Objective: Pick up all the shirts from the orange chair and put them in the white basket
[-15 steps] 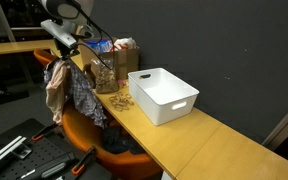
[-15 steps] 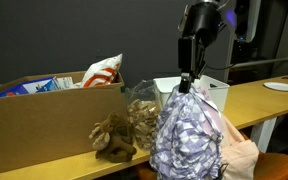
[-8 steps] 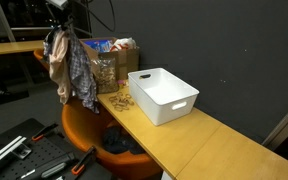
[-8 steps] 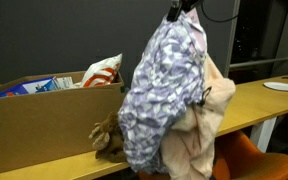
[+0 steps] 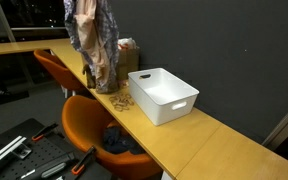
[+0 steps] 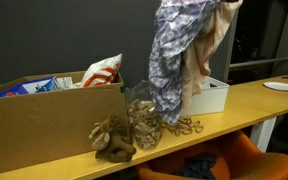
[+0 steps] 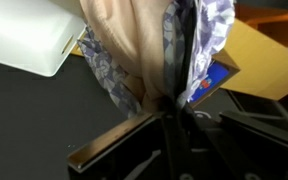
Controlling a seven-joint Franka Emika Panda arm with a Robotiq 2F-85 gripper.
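The shirts still hang outside the basket. My gripper will next move over the open top of the white basket [image 5: 164, 95], then lower and release the bundle.
A bundle of shirts [image 5: 94, 40], one blue-and-white patterned and one pale pink, hangs high above the wooden table. It also shows in the other exterior view [image 6: 184, 55] and fills the wrist view [image 7: 149, 55]. My gripper [image 7: 174, 105] is shut on the top of the bundle; it is above the frame in both exterior views. The white basket [image 5: 164, 95] stands on the table, to the right of the hanging shirts; its edge shows behind them [image 6: 212, 95] and in the wrist view [image 7: 29, 35]. The orange chair [image 5: 89, 125] stands below, with a dark garment [image 5: 119, 145] on its seat.
A cardboard box [image 6: 44, 120] with packets stands on the table beside a clear bag [image 6: 142, 125] and brown clutter [image 6: 112, 140]. A second orange chair [image 5: 54, 70] stands behind. Tools lie on a black work surface.
The shirts have been lifted off the chair, higher and toward the table and basket. A dark garment still lies on the chair seat.
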